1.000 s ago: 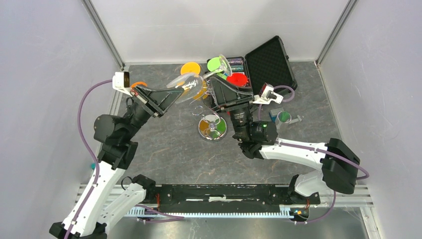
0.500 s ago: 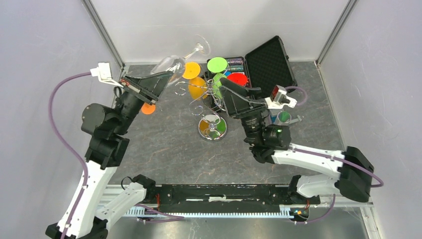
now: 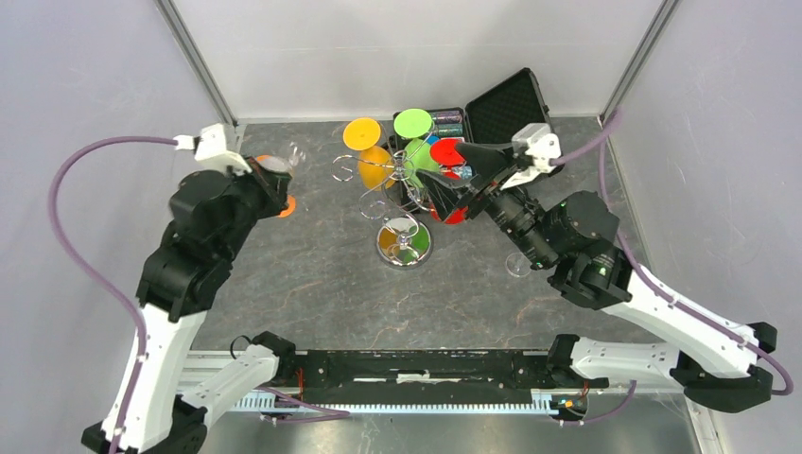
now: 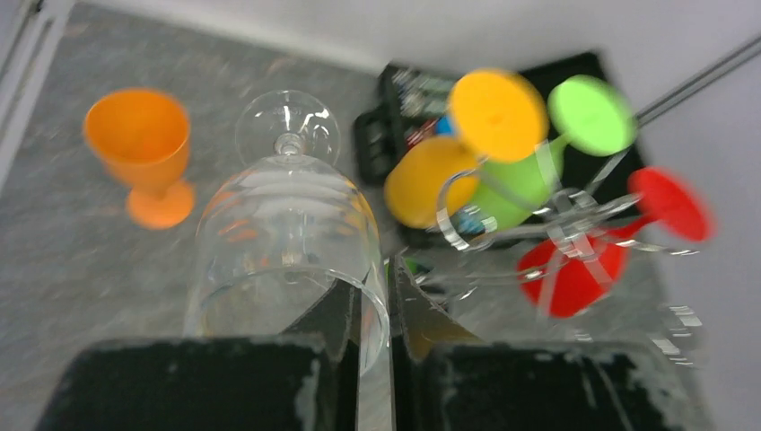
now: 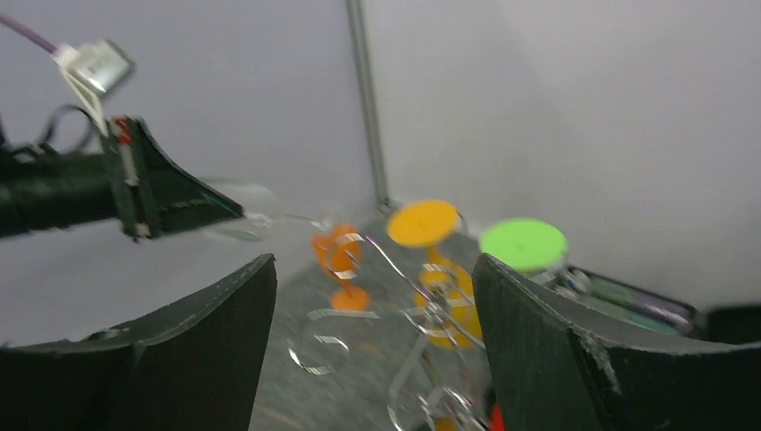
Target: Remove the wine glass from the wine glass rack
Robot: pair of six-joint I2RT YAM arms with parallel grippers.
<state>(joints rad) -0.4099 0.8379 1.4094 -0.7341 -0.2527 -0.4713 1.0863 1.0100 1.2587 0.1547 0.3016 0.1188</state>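
Observation:
Next I need to move my left gripper down to bare tabletop nearer than the orange goblet (image 3: 268, 249), which lies below it, tilting down because the glass's foot points outward, and release.
The chrome wine glass rack (image 3: 404, 243) stands mid-table with yellow, green and red glasses hanging on its wire arms; it also shows in the left wrist view (image 4: 556, 224) and the right wrist view (image 5: 431, 314). My left gripper (image 3: 270, 178) is shut on the rim of a clear wine glass (image 4: 287, 233), one finger inside the bowl and one outside. It holds the glass off the rack at the far left, foot pointing away (image 3: 296, 151). My right gripper (image 3: 441, 159) is open and empty, just right of the rack (image 5: 372, 265).
An orange goblet (image 4: 144, 148) stands on the table under the held glass, at the far left (image 3: 281, 204). An open black case (image 3: 511, 118) sits behind the rack. Another clear glass (image 3: 518, 265) stands on the table under my right arm.
My left gripper carried the clear glass from beside the rack out to the left and lowered it over the orange goblet. My right arm pulled back to the right of the rack.

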